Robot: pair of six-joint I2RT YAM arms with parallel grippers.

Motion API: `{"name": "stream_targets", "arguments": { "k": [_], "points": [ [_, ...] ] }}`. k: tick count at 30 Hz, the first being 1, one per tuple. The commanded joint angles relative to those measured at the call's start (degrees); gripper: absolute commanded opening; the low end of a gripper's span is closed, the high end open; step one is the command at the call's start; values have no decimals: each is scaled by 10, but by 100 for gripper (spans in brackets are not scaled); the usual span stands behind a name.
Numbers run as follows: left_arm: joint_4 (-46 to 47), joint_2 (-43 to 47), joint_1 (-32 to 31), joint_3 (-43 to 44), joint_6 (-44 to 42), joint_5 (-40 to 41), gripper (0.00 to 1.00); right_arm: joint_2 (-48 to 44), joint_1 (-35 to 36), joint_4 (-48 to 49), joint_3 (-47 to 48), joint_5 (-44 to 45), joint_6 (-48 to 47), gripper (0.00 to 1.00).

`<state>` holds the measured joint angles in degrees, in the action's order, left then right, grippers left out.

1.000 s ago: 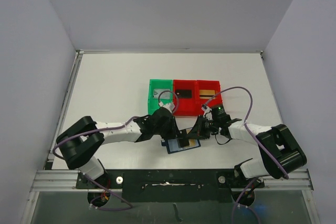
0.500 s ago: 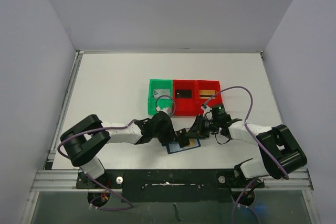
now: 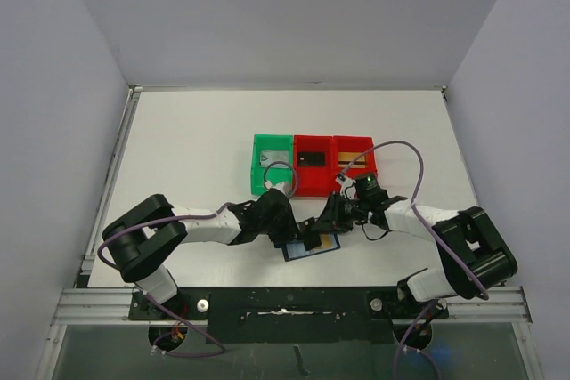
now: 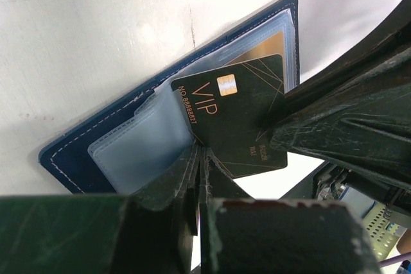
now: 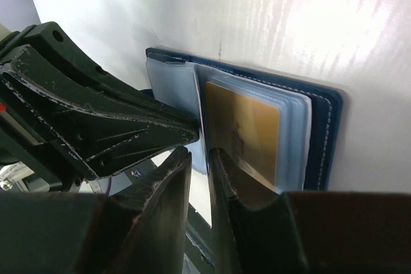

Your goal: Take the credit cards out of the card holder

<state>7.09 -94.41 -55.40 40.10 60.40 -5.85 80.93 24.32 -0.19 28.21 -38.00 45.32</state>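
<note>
Next, my right gripper lifts its card outward, lowers it inside the red tray beside the green one and releases it, since that tray holds a black card.
The card holder point(image 4: 90, 149), a navy bifold with pale clear pockets, lies open on the table near the front edge point(image 3: 307, 251). A black VIP card point(image 4: 237, 120) sticks well out of a pocket, tilted up off the table. My right gripper point(image 5: 200, 155) is shut on the black card, which shows edge-on between its jaws. Its fingers point(image 4: 334, 126) meet the card's right edge. My left gripper point(image 4: 200, 152) is shut on a clear pocket leaf point(image 4: 154, 145) of the holder. A gold-orange card point(image 5: 247, 126) sits inside a pocket. Both grippers meet over the holder, left point(image 3: 292, 230) and right point(image 3: 322, 224).
A green tray point(image 3: 271, 177) and two red trays point(image 3: 312, 180) point(image 3: 354, 171) stand in a row just behind the grippers. Each holds a card-like item. The table's front edge and the arm bases lie close below the holder.
The left arm has shifted slightly and settled at the holder. The right gripper has moved a little up and left while still at the black card. The holder has stayed in place.
</note>
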Motion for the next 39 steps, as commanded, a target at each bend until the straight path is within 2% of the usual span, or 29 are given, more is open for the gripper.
{"name": "stream_targets", "arguments": {
  "k": [1, 5, 8, 13, 19, 25, 31, 39],
  "points": [
    [-34, 6, -1, -16, -12, 21, 0, 24, 19, -12, 38, -9, -26, 20],
    [-38, 11, -1, -18, -13, 21, 0, 39, 35, -18, 52, 6, -24, 18],
    [-41, 15, 1, -19, -13, 22, 0, 35, 44, -74, 79, 56, -30, 11],
    [-68, 22, 1, -9, -22, 36, 0, -6, 43, -105, 96, 86, -29, 2],
    [-66, 41, 2, -7, -36, 31, 0, -62, 30, -152, 110, 154, -25, 0],
    [-59, 67, 3, -1, -51, 10, 3, -131, 23, -119, 114, 168, -27, 0],
    [-24, 116, 6, -5, -62, -16, 3, -189, 21, -92, 108, 230, -46, 0],
    [-80, 228, 45, -37, -69, 37, 12, -285, 21, 18, 84, 331, -156, 0]
  ]
}}
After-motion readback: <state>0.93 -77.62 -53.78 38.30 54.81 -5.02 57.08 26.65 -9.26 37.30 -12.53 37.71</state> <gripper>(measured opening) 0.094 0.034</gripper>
